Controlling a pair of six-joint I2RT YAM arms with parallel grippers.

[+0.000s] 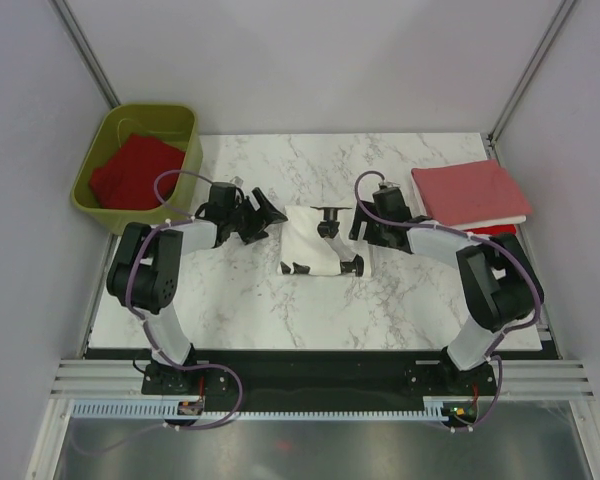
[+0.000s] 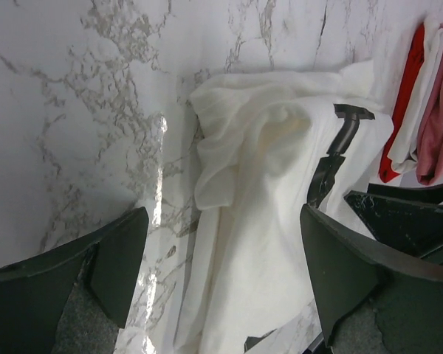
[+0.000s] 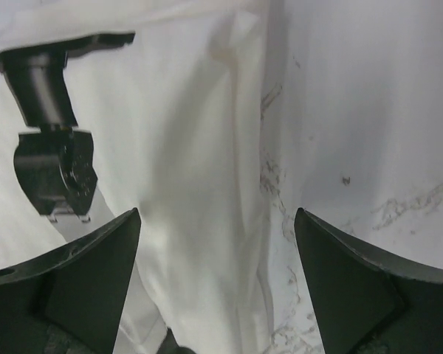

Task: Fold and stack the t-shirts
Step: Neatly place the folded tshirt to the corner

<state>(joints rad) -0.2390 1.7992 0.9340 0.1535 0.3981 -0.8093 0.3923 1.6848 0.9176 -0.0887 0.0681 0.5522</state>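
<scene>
The open fingers of my right gripper move outward along the straddled edge next. They close at the white t-shirt's border by its far corner, farther outward.
A white t-shirt with black marks lies folded at the middle of the table. My left gripper hovers open at its left edge. In the left wrist view the white t-shirt lies below the left gripper, with nothing held. My right gripper stands open at the shirt's right edge. In the right wrist view the right gripper straddles the white t-shirt's border, empty. A folded salmon pink t-shirt tops a stack at the right. A red t-shirt lies in the tub.
The olive-green tub stands at the back left corner. The stack of folded shirts shows white and red layers under the pink one. Marble tabletop lies bare in front of the white shirt. Grey walls enclose the table.
</scene>
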